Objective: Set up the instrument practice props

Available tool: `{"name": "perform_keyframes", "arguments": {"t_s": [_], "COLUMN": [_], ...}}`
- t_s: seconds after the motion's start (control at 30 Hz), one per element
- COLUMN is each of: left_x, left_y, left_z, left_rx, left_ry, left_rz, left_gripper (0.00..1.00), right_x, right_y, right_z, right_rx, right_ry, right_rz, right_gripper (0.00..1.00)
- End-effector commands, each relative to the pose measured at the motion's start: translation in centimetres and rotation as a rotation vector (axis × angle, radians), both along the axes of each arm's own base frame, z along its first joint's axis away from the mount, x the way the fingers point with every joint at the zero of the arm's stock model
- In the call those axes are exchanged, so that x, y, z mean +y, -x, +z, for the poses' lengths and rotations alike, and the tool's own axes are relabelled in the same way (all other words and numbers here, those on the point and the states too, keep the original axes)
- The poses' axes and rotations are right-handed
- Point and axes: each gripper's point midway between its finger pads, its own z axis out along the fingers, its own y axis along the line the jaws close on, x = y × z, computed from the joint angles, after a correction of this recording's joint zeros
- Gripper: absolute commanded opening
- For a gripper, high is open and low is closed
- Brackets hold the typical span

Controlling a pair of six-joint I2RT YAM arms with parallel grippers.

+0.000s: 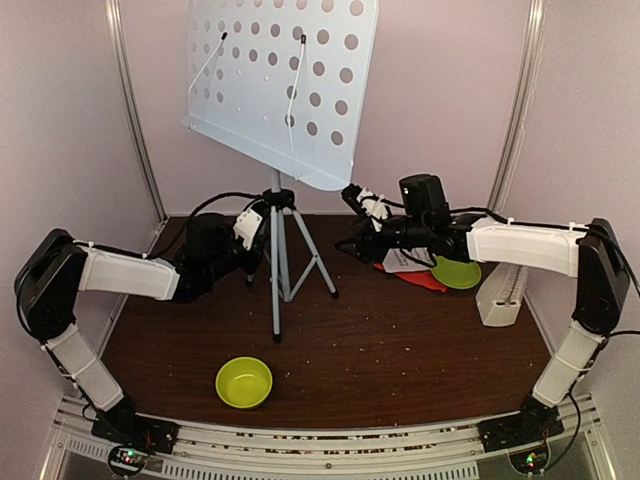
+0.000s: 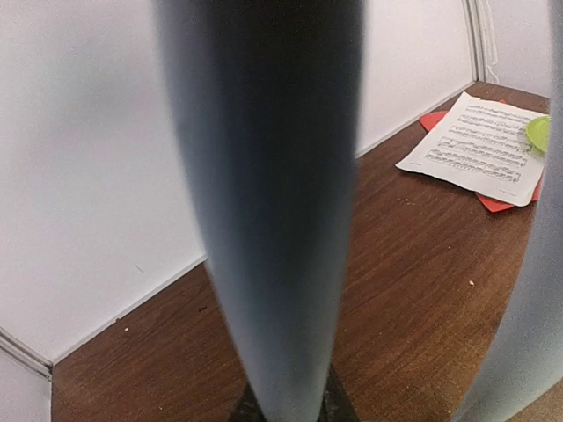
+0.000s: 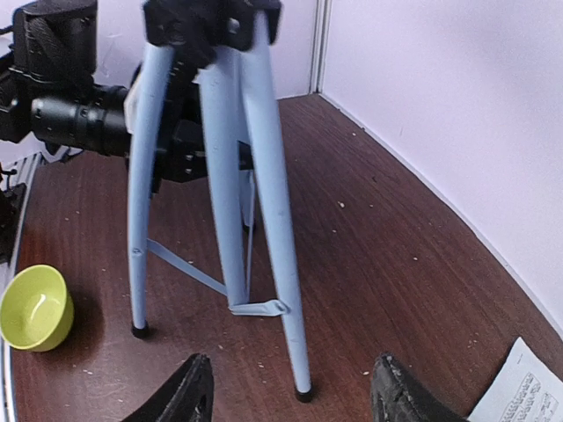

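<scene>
My left gripper should pull the held grey leg back toward my base, then release it, as the music stand's desk above is angled to the table's front.
The music stand (image 1: 280, 80) rises at the back centre, its pale perforated desk tilted over grey tripod legs (image 1: 277, 270). My left gripper (image 1: 252, 228) is shut on one grey leg (image 2: 273, 193), which fills the left wrist view. To the right of the tripod my right gripper (image 1: 350, 220) stands open; nothing lies between its fingertips (image 3: 189, 396), and a leg's foot (image 3: 303, 394) stands just beyond them. White sheet-music pages (image 2: 484, 149) lie on a red page (image 2: 433, 120) under the right arm. The cream metronome (image 1: 500, 293) stands by the right wall.
A lime-green bowl (image 1: 244, 382) sits near the front centre. A lime-green plate (image 1: 458, 272) lies partly on the pages at the right. Walls close in the table at the back and on both sides.
</scene>
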Motion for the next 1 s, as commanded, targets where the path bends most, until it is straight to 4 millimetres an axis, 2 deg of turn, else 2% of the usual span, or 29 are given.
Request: {"name": "perform_keyframes", "arguments": {"t_s": [0.0, 0.17, 0.33, 0.47, 0.67, 0.83, 0.97], "left_x": [2.1, 2.3, 2.0, 1.4, 1.1, 1.6, 1.9], "left_y": [1.9, 3.4, 5.3, 6.5, 7.8, 8.5, 9.2], "left_z": [-5.6, -6.3, -7.0, -7.8, -8.1, -7.9, -8.0], "left_rx": [0.171, 0.227, 0.254, 0.260, 0.278, 0.293, 0.296], "left_ry": [-0.137, -0.079, -0.052, -0.055, -0.020, 0.036, 0.046], "left_rz": [0.109, 0.163, 0.186, 0.189, 0.199, 0.210, 0.189], "left_gripper": [0.00, 0.01, 0.06, 0.08, 0.16, 0.21, 0.29], "right_x": [0.8, 1.5, 3.4, 5.9, 8.7, 9.2, 10.3], "right_y": [2.9, 5.5, 7.2, 8.6, 8.8, 8.7, 10.0], "right_z": [1.8, 0.5, -0.2, -0.6, -2.3, -4.8, -6.6], "right_rx": [0.042, 0.133, 0.174, 0.210, 0.281, 0.311, 0.272], "right_ry": [-0.141, -0.244, -0.286, -0.332, -0.382, -0.358, -0.305], "right_rz": [-0.010, -0.022, -0.029, -0.026, -0.050, -0.126, -0.119], "right_gripper": [0.63, 0.76, 0.78, 0.78, 0.78, 0.77, 0.77]}}
